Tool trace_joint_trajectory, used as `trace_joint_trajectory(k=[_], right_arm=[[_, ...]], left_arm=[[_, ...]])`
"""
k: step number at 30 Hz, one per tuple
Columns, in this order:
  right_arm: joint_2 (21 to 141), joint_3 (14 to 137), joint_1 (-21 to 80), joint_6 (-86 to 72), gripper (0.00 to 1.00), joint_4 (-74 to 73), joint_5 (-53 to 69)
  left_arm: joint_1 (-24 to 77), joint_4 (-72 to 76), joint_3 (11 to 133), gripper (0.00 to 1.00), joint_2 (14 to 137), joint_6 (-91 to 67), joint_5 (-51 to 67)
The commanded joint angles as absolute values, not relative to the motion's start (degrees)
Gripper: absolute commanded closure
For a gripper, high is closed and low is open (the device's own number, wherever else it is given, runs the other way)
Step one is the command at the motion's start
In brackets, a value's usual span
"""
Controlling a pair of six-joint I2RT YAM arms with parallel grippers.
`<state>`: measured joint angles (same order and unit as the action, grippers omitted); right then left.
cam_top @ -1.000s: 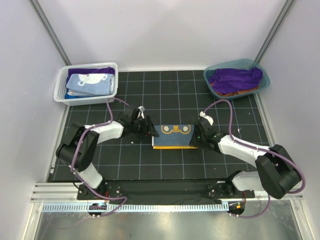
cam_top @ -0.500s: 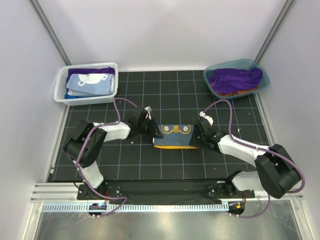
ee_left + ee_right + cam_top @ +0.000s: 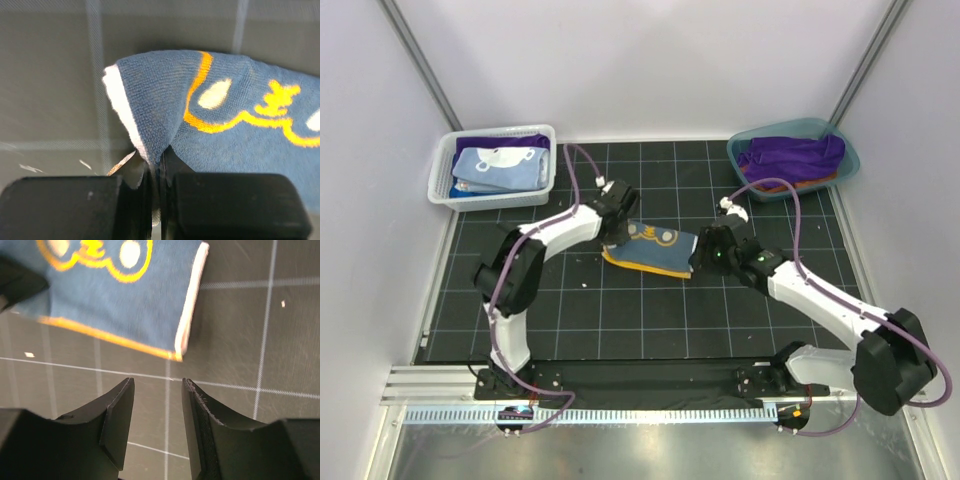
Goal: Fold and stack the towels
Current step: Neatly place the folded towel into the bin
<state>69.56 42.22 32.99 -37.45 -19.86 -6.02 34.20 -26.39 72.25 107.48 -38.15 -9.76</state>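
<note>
I will go up, swing over the basket and let go, because the basket holding a light blue towel is outward of my left gripper and to its left in the top view.
A folded navy towel with yellow-orange print and edge lies tilted on the black grid mat, its left end raised. My left gripper is shut on that left end; in the left wrist view the cloth is pinched between the closed fingers of the left gripper. My right gripper stands open just off the towel's right end. The right wrist view shows that gripper with bare mat between its fingers and the towel's corner a little ahead of them.
A white mesh basket at the back left holds a light blue printed towel on purple cloth. A teal tub at the back right holds a purple towel over something orange. White walls enclose the mat.
The left gripper has shut on the towel's left end and pulled it back and left, tilting it. The right gripper has opened and let go of the right end.
</note>
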Motion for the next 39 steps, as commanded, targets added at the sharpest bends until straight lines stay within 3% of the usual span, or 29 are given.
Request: trace_joint_trajectory(k=[1, 6, 12, 24, 32, 39], right_arm=[[66.4, 46.1, 33.0, -35.0, 0.50, -22.1, -5.7], [64.8, 45.3, 33.0, -32.9, 0.50, -22.2, -5.4], [63.6, 41.9, 33.0, -31.6, 0.50, -20.1, -3.2], [62.1, 41.8, 33.0, -28.0, 0.50, -20.8, -0.8], [61.8, 40.9, 33.0, -27.9, 0.50, -21.0, -0.9], [61.0, 40.3, 33.0, -28.0, 0.50, -21.4, -0.8]], left_arm=[[33.8, -36.8, 83.3, 1.00, 112.6, -29.7, -30.6], [31.6, -48.0, 105.1, 1.00, 125.7, -24.3, -43.6], [26.4, -48.3, 117.0, 1.00, 130.9, -17.3, -52.5], [15.4, -34.8, 120.1, 1.00, 128.6, -7.6, -54.8], [14.8, -27.4, 118.1, 1.00, 123.6, -4.2, -49.2], [14.8, -30.5, 116.7, 1.00, 122.9, -7.3, -45.5]])
